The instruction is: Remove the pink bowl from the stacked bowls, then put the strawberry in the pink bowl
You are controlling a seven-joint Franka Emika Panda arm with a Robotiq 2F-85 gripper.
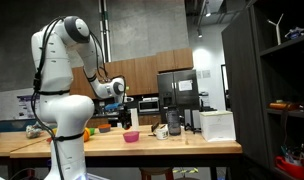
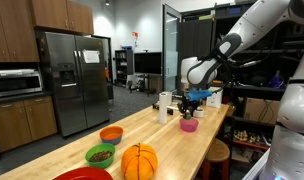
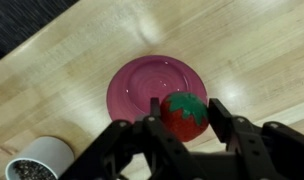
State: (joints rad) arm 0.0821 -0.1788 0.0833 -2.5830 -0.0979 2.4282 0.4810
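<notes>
Next, my gripper will shift toward the left in the wrist view, over the pink bowl's middle [image 3: 157, 91], and release the strawberry [image 3: 184, 114], since it now hangs nearer the bowl's rim.
The pink bowl [image 3: 152, 86] stands alone on the wooden table, seen from above in the wrist view; it also shows in both exterior views [image 1: 131, 136] [image 2: 189, 125]. My gripper [image 3: 182, 120] is shut on the red strawberry [image 3: 184, 114] with its green top and holds it just above the bowl's near rim. In the exterior views the gripper [image 1: 126, 120] [image 2: 195, 103] hangs right over the bowl.
A small white cup of dark grains [image 3: 37, 161] stands close to the gripper. An orange bowl [image 2: 111, 133], a green bowl [image 2: 100, 154] and an orange basketball [image 2: 139, 161] sit further along the table. A white box [image 1: 217, 124] and a dark jug [image 1: 174, 123] stand near the table's end.
</notes>
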